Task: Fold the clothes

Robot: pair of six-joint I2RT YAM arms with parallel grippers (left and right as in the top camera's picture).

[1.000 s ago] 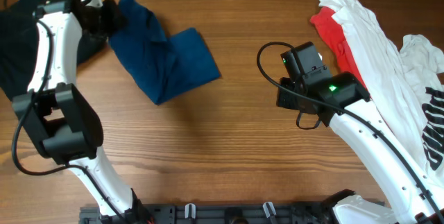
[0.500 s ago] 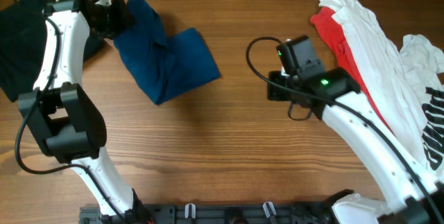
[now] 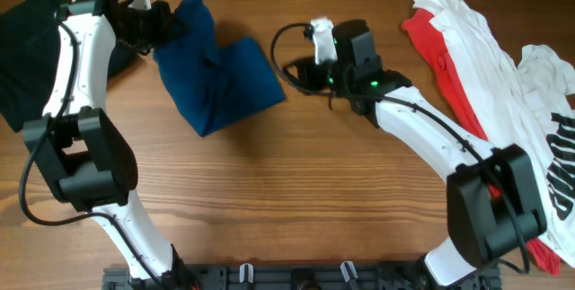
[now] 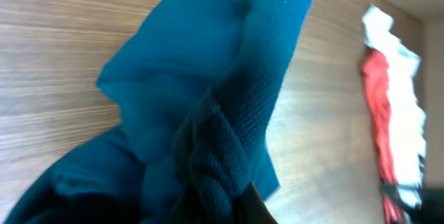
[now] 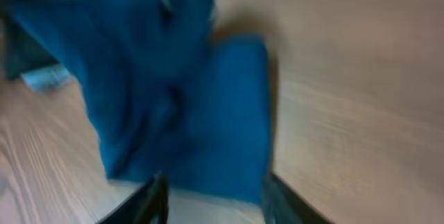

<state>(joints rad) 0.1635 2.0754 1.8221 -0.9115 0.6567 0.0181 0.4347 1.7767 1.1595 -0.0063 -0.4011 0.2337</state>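
Observation:
My left gripper next draws back and toward the bare table by the black garment, then releases the blue corner, since the shirt still lies bunched.
The deep-blue shirt (image 3: 220,79) lies bunched on the wooden table at the upper left. My left gripper (image 3: 172,21) is shut on its raised top corner. In the left wrist view a thick fold of the blue shirt (image 4: 208,78) runs down into the left gripper (image 4: 218,209). My right gripper (image 3: 295,70) hovers just right of the shirt's right edge. Its view is blurred, but the right gripper (image 5: 215,200) stands open with bare table between the fingers (image 5: 156,200) and the blue shirt (image 5: 187,113) just ahead. A red shirt (image 3: 431,43) and white shirt (image 3: 485,48) lie at the far right.
A black garment (image 3: 22,48) lies at the top left corner, beside the left arm. The red and white pile (image 4: 381,106) runs along the right side down to the front edge. A dark rail (image 3: 296,276) lines the table's front edge.
My right arm has swung left from mid-table to the blue shirt's right edge, and its jaws have widened. The left gripper has drawn the raised blue corner slightly right.

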